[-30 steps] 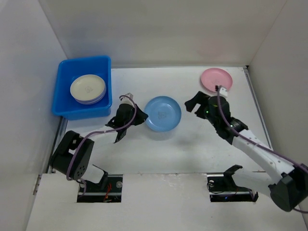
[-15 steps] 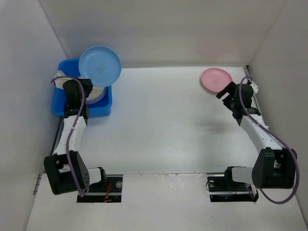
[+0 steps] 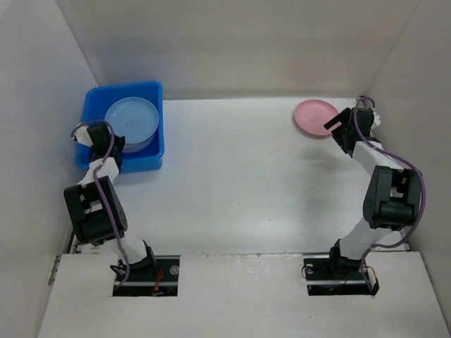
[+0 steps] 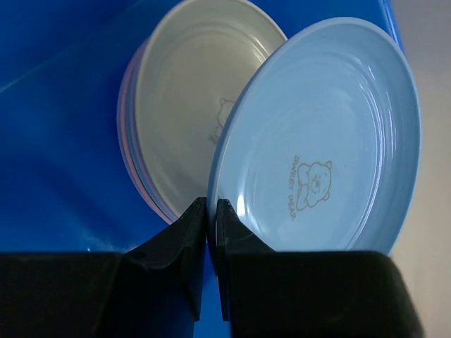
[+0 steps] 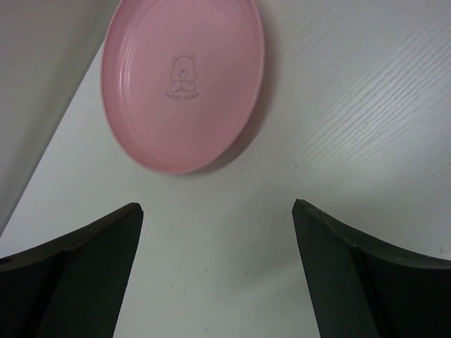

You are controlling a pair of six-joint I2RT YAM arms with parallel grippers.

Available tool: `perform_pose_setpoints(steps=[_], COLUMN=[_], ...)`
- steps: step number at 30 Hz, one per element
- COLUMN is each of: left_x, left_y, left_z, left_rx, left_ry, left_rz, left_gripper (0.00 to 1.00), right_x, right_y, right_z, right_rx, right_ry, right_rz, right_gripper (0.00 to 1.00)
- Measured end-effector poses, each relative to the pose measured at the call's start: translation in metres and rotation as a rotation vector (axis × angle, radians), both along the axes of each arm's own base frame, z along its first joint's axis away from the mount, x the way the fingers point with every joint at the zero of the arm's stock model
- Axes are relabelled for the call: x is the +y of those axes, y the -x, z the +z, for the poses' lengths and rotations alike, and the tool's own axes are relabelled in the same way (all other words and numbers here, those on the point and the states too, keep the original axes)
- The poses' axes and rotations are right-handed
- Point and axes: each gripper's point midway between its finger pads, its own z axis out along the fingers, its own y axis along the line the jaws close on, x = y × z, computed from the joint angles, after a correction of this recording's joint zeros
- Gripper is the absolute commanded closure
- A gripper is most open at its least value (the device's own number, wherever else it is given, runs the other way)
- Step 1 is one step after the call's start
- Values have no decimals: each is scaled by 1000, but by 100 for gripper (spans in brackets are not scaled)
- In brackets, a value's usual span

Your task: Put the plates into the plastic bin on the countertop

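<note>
The right gripper's open fingers still stop short of the pink plate's rim nearest them, so the right gripper next needs to move down and toward the pink plate (image 3: 316,117), with its fingers astride that rim.
My left gripper (image 4: 211,204) is shut on the rim of a light blue plate (image 4: 317,141), which tilts over a stack of plates topped by a cream plate (image 4: 190,113) inside the blue plastic bin (image 4: 56,141). From above, the blue plate (image 3: 131,120) covers most of the stack in the bin (image 3: 156,90), and the left gripper (image 3: 110,137) is at the plate's near-left edge. A pink plate (image 5: 183,84) lies on the white countertop (image 5: 338,105) at the back right. My right gripper (image 5: 217,205) is open just short of it, nothing between the fingers. In the top view the right gripper (image 3: 338,129) is beside the pink plate (image 3: 316,117).
White walls close in the countertop (image 3: 239,176) on the left, back and right. The bin sits in the back left corner against the left wall. The pink plate and my right arm are close to the right wall (image 3: 409,105).
The left gripper carried the blue plate from the middle of the countertop up over the stack in the bin. The right arm swung to the right wall, facing the pink plate.
</note>
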Motion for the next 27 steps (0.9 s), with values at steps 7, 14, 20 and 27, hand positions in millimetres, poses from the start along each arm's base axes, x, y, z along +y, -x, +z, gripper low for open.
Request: perform_pose_setpoints(steps=[7,14,20,27], left_x=[11,4,-37,-93], left_y=[-7,-10,-2,30], left_z=[-16,-5,58,130], left_rx=[33,13,-112,-282], left_ry=[-9,-42,-130,-229], left_rz=[23,0,-61,-136], left_gripper=[59,7,0,0], right_x=[-5,-16,-20,-21], right_y=[-7,-21,-45,-64], right_z=[-25,-45,-52,-62], right_rx=[52,85,90,113], right_ry=[-16,-30,-44,-69], right_rz=[-9,-24,-20,-22], right_gripper=[9,11,14,21])
